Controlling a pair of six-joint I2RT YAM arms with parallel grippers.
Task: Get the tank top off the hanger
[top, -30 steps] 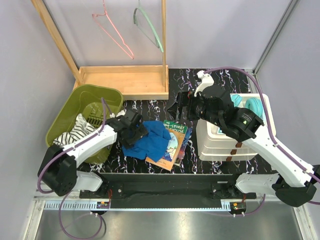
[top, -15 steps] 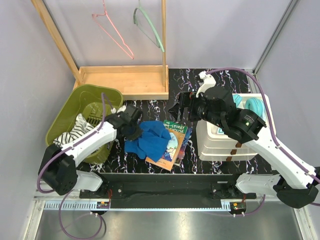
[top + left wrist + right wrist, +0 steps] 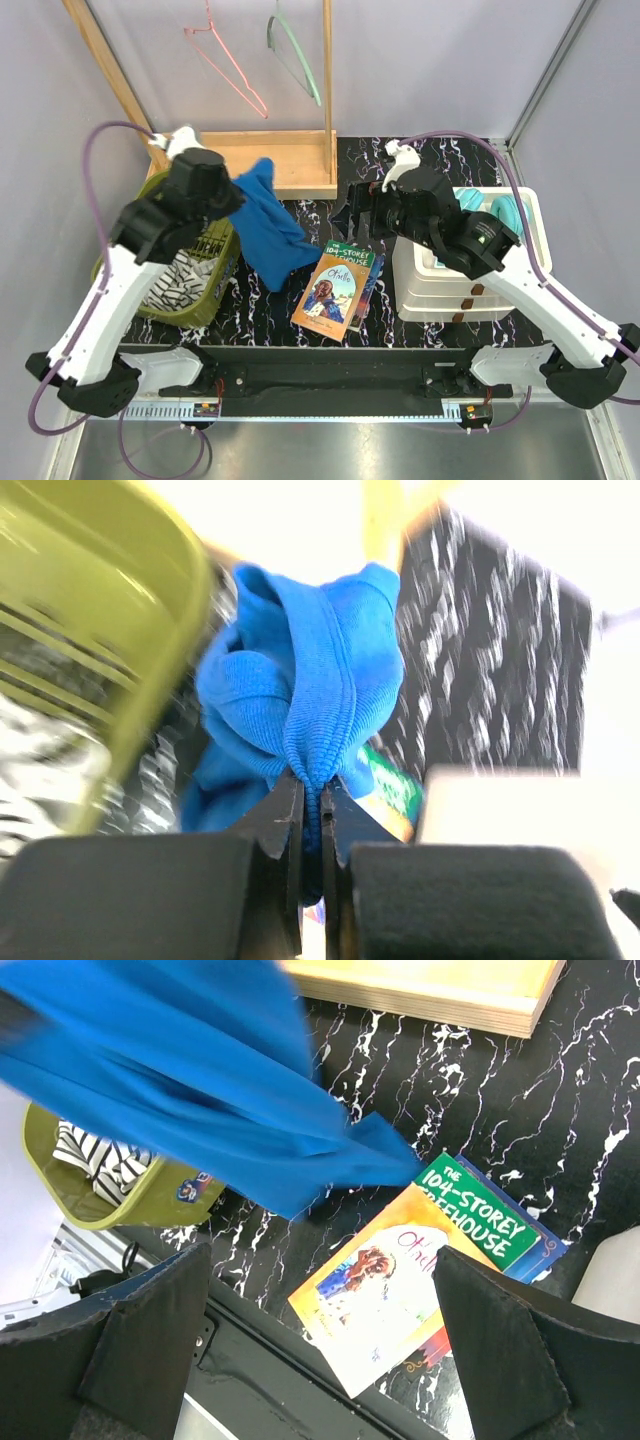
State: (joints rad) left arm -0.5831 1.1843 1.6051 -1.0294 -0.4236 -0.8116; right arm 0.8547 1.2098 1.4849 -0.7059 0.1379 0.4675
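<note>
I will move my left gripper to the left in the top view next, over the basket's striped cloth point(image 3: 182, 282) point(image 3: 45, 765), to release the tank top. The tank top's tail hangs outside the basket's rim.
The blue tank top point(image 3: 272, 225) hangs in the air from my left gripper point(image 3: 240, 195), which is raised above the basket's right rim. In the left wrist view the jaws point(image 3: 312, 785) are shut on a bunched ribbed fold of the tank top point(image 3: 300, 680). A pink hanger point(image 3: 225, 60) and a green hanger point(image 3: 297, 60) hang bare on the wooden rack, well apart from the cloth. My right gripper point(image 3: 350, 215) hovers open over the table's middle; its view shows the tank top point(image 3: 200, 1090) hanging in front of it, with nothing between the jaws point(image 3: 325, 1300).
An olive basket point(image 3: 120, 270) at the left holds striped cloth point(image 3: 170, 275). Books point(image 3: 335, 290) lie on the black marbled table under the cloth's tail. A white drawer unit point(image 3: 440, 285) stands at the right. The rack's wooden base point(image 3: 290, 165) is at the back.
My left gripper shut on the tank top, then swung up and back-left, lifting it off the books. The right arm barely shifted.
</note>
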